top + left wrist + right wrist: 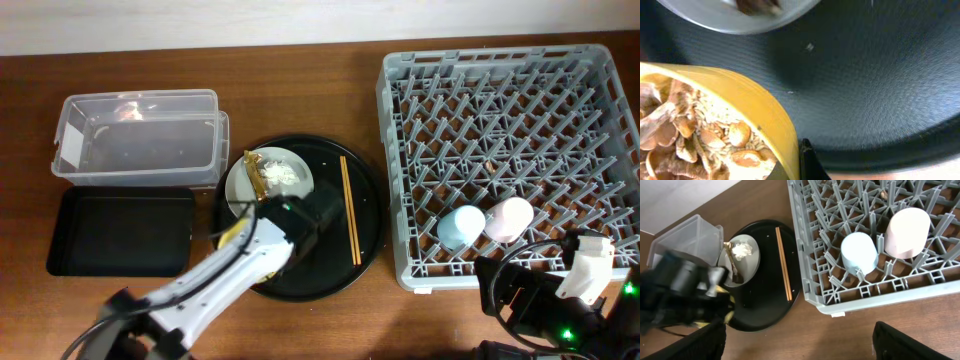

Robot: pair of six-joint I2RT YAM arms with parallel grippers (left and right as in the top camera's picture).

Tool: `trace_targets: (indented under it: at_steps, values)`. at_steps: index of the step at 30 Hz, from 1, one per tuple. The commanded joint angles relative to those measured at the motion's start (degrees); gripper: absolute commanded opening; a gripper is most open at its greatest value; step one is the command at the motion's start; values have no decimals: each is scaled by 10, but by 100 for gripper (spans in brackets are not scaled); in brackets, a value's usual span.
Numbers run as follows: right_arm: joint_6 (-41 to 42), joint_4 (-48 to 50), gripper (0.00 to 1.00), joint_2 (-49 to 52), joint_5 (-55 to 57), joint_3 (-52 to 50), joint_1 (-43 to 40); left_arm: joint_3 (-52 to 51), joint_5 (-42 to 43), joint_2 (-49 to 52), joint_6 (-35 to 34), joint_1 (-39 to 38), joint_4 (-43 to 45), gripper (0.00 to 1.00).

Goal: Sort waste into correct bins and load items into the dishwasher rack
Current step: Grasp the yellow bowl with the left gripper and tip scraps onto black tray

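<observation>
I need to swing my left gripper over the black rectangular tray next and tip the bowl there, because it is full of food scraps. Then I need to come back and release it on the round tray (291, 277).
My left gripper (790, 167) is shut on the rim of the small yellow bowl (715, 125), which holds brownish food scraps and rice (705, 140), over the large round black tray (870, 75). In the overhead view the arm hides most of the bowl (236, 232). The pale grey plate (270, 180) carries white tissue (283, 175) and a brown wrapper (254, 172). Chopsticks (350, 210) lie on the round tray. The light blue cup (460, 228) and pink cup (508, 218) stand upside down in the dishwasher rack (510, 60). My right gripper (800, 345) is open and empty in front of the rack.
The clear tub (140, 135) stands at the back left, with the shallow black rectangular tray (120, 230) just in front of it. The round tray (365, 240) lies between these bins and the rack. Bare wooden table runs along the front edge.
</observation>
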Motion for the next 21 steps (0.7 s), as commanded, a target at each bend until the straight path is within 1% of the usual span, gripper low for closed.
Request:
trace_targets:
  at_steps: [1,3,6,8,9,11,12,14,16,19,20,21]
  values:
    - [-6,0,94,2,-3,-2,-4,54,-14,-46,52,76,-44,0]
    - [-6,0,94,2,-3,-2,-4,55,95,-54,131,180,-39,0]
    - [-6,0,94,2,-3,-2,-4,54,317,-53,270,378,-17,0]
    - [-6,0,94,2,-3,-2,-4,54,495,-46,369,527,-11,0]
    - [-6,1,94,2,-2,-2,-4,52,555,-37,392,576,-11,0]
    - [-6,1,94,2,-1,-2,-4,39,628,-23,422,639,-1,0]
    - [-6,1,94,2,-1,-2,-4,18,697,-13,448,678,18,0]
    - [-6,0,94,2,-1,-2,-4,-25,819,13,487,729,57,0]
    - [-6,1,94,2,-1,-2,-4,-60,902,40,528,762,62,0]
    - [-4,1,94,2,-1,-2,-4,-89,988,64,578,829,69,0]
    - [-4,2,94,2,-1,-2,-4,-95,1015,64,580,837,70,0]
    - [-4,2,94,2,-1,-2,-4,-101,1023,64,598,838,73,0]
